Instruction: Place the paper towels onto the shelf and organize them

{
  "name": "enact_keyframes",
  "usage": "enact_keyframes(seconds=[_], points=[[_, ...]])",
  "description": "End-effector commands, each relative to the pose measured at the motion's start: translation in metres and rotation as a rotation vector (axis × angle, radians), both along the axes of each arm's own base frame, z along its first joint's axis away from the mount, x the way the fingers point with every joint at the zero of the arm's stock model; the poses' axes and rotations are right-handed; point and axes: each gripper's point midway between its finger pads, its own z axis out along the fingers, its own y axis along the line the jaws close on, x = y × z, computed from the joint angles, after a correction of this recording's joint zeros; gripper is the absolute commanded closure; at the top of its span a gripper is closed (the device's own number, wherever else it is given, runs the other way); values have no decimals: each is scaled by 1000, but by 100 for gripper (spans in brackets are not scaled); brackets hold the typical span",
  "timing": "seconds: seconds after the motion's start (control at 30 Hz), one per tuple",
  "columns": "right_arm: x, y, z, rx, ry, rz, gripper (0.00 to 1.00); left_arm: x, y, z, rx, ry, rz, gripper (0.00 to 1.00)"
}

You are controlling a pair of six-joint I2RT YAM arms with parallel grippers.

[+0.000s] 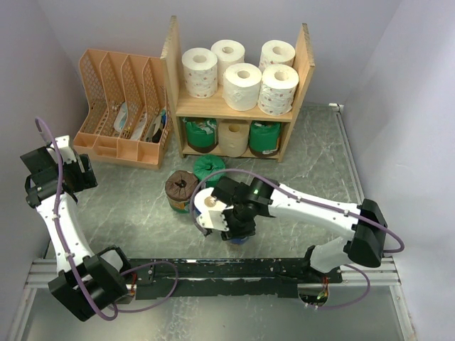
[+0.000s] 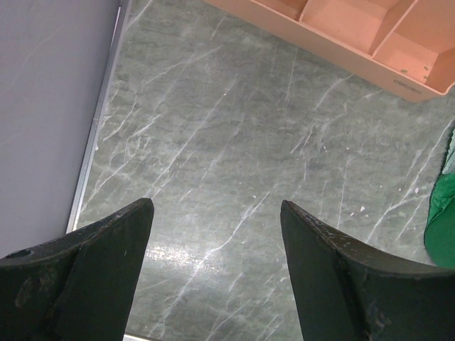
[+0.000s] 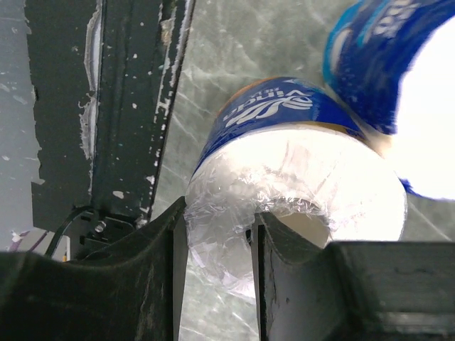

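My right gripper will next lift the blue-wrapped roll outward over the bare front spot on the shelf's top level point(image 1: 197, 106) and let go of it. That spot is higher up than my gripper and outward of it.
The wooden shelf point(image 1: 174, 71) stands at the back with several white paper towels point(image 1: 242, 84) on its top tier and two green and one cream roll on the lower tier. My right gripper point(image 1: 238, 226) point(image 3: 217, 213) is shut on the rim of a blue-wrapped roll point(image 3: 284, 135), with one finger in its centre hole. That roll shows as a blue patch point(image 1: 239, 239) under the gripper. A second blue-wrapped roll point(image 1: 211, 206) point(image 3: 384, 64) lies right beside it. A brown roll point(image 1: 181, 188) and a green roll point(image 1: 209, 168) stand on the table. My left gripper point(image 1: 77, 172) point(image 2: 213, 206) is open and empty over bare table.
A peach slotted organizer point(image 1: 121, 106) point(image 2: 341, 28) stands left of the shelf. The black base rail point(image 1: 213, 273) point(image 3: 128, 106) runs along the near edge, close to the held roll. The brown roll's green side point(image 2: 444, 220) shows at the right of the left wrist view.
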Motion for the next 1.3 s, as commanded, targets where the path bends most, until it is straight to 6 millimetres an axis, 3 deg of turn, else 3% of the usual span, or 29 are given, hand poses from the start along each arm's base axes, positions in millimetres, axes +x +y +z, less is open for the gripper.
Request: enact_keyframes(seconds=[0.0,0.33,0.43,0.57,0.7,0.87,1.07,1.27], points=[[19,15,58,99,-122,25,100,2,2,-1,-10,-7,0,16],[26,47,172,289,-182,85,100,2,1,1,-7,-12,-2,16],[38,51,199,340,-260,65,100,2,1,2,-5,-14,-2,16],[64,62,209,322,-346,0,100,1,1,3,-5,-18,-3,16],[99,94,217,331,-383,-117,100,1,0,4,-4,-20,-6,16],[137,115,250,424,-517,-216,100,1,-2,7,-2,-32,-15,16],[174,118,273,468,-643,-323,100,1,-5,10,0,-45,-31,16],[192,119,285,523,-667,-402,100,2,-7,11,-4,-50,-44,16]])
